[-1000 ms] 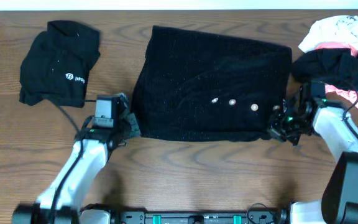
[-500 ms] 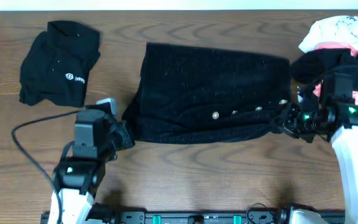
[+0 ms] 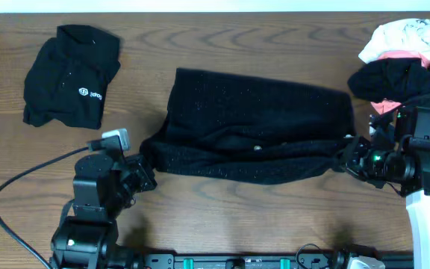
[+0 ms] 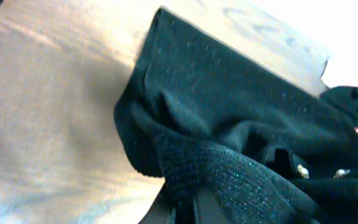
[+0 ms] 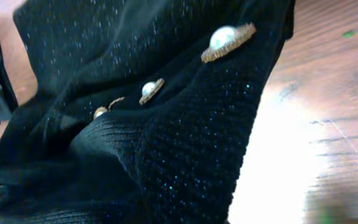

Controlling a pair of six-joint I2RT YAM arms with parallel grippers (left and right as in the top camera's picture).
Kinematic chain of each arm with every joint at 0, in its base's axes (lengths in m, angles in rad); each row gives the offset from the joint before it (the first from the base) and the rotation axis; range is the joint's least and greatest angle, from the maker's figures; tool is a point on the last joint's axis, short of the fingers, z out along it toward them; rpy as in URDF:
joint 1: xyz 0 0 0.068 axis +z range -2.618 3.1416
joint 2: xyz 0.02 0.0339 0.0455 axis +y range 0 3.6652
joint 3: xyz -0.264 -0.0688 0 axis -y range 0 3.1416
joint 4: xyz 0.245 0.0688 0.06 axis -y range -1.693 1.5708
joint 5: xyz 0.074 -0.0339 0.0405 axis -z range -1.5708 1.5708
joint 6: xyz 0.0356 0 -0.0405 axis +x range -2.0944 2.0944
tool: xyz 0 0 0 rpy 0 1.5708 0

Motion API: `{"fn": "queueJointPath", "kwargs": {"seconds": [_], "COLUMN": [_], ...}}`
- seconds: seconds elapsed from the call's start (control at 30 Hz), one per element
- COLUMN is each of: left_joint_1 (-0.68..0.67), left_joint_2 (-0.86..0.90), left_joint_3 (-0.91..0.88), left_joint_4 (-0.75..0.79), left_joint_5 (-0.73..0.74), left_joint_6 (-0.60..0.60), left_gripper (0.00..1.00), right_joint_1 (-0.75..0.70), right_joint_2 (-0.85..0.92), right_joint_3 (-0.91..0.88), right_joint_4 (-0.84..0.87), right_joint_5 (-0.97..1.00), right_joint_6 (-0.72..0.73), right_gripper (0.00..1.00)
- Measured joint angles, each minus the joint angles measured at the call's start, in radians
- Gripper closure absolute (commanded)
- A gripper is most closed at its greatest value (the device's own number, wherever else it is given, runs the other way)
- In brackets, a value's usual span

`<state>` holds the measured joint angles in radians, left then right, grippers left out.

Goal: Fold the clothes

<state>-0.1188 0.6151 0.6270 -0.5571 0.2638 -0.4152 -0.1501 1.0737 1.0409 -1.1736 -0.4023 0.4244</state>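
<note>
The garment's far corner lies flat, outward of the robot's left gripper, so the left gripper will carry the held corner outward and down onto it and let go, doubling the knit.
A black sparkly knit garment with pearl buttons lies across the middle of the wooden table. Its near edge is lifted off the table and stretched between both grippers. My left gripper is shut on the garment's near left corner. My right gripper is shut on the near right corner; the right wrist view shows the knit and the buttons close up, with the fingers hidden under fabric.
A folded black garment with a white logo lies at the back left. A pile of unfolded clothes, white, pink and black, sits at the back right. Bare wood runs along the front edge.
Both grippers have lifted the near edge of the garment and drawn the far edge toward me. The arms have risen toward the camera. The buttons are now mostly tucked under the fold.
</note>
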Motion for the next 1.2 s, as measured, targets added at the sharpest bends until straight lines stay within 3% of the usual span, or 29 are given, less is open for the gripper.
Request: {"fn": "queueJointPath", "kwargs": {"seconds": [0.2, 0.6, 0.9, 1.2], "left_joint_1": [-0.021, -0.04, -0.04, -0.04], "left_joint_2": [0.113, 0.552, 0.732, 0.89], "left_joint_3": [0.002, 0.01, 0.11, 0.148], "left_joint_4": [0.187, 0.726, 0.824, 1.041], "left_joint_5": [-0.001, 0.08, 0.084, 0.071], "left_joint_6": [0.026, 0.074, 0.108, 0.132], "left_gripper": [0.94, 0.94, 0.94, 0.94], "right_joint_1": [0.0, 0.0, 0.0, 0.005], "right_joint_2": [0.002, 0.123, 0.21, 0.317], "right_joint_3": [0.0, 0.0, 0.0, 0.0], "right_joint_4": [0.072, 0.227, 0.39, 0.576], "right_joint_5": [0.053, 0.18, 0.196, 0.202], "right_joint_6": [0.052, 0.139, 0.206, 0.254], "right_gripper": [0.99, 0.99, 0.99, 0.99]}}
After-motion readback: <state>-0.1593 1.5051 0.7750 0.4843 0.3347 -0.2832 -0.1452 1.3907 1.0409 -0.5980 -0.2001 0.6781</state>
